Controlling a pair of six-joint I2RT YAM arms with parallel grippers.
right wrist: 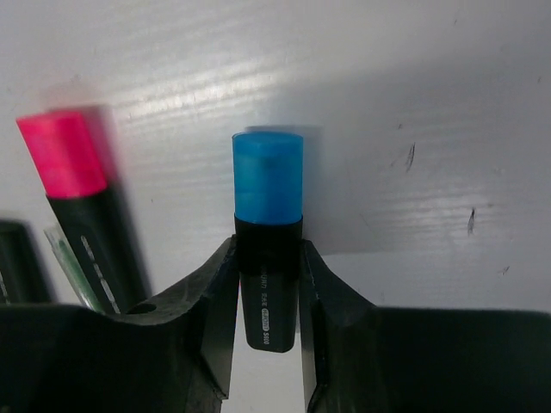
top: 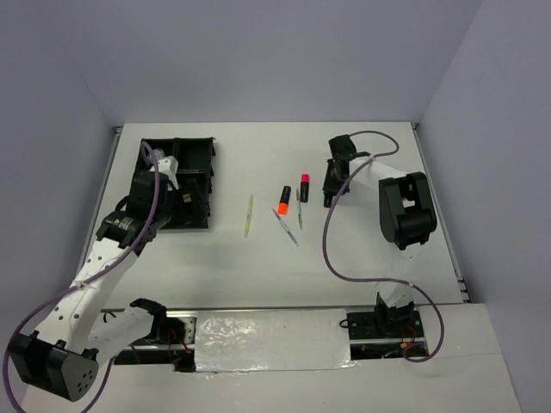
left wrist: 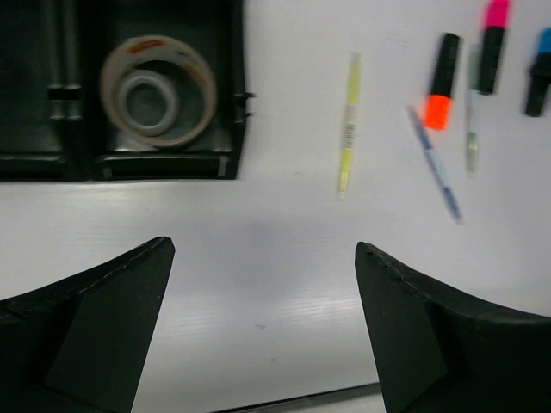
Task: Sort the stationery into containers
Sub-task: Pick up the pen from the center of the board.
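Note:
The left gripper moves from the tray to the right in the top view onto the highlighter's blue cap [left wrist: 545,40] next, since my right gripper leaves it bare.
The black four-compartment tray [top: 196,155] sits at the far left. A clear tape roll lies in a compartment near its corner [left wrist: 225,163]. My left gripper [top: 164,172] hovers over the tray, open and empty [left wrist: 264,249]. On the table lie a yellow pen [top: 249,215], an orange-capped highlighter [top: 284,200], a pink-capped highlighter [top: 304,188], a blue pen [top: 287,227] and a green pen [top: 299,209]. My right gripper [top: 330,196] is shut on the blue-capped highlighter [right wrist: 268,181], beside the pink one [right wrist: 77,189]. A silvery round piece shows inside the tape roll.
The table's right edge [top: 439,206] and the walls bound the workspace. The right arm's purple cable [top: 327,249] loops over the table to the right of the pens. The arm bases stand along the near edge [top: 275,331].

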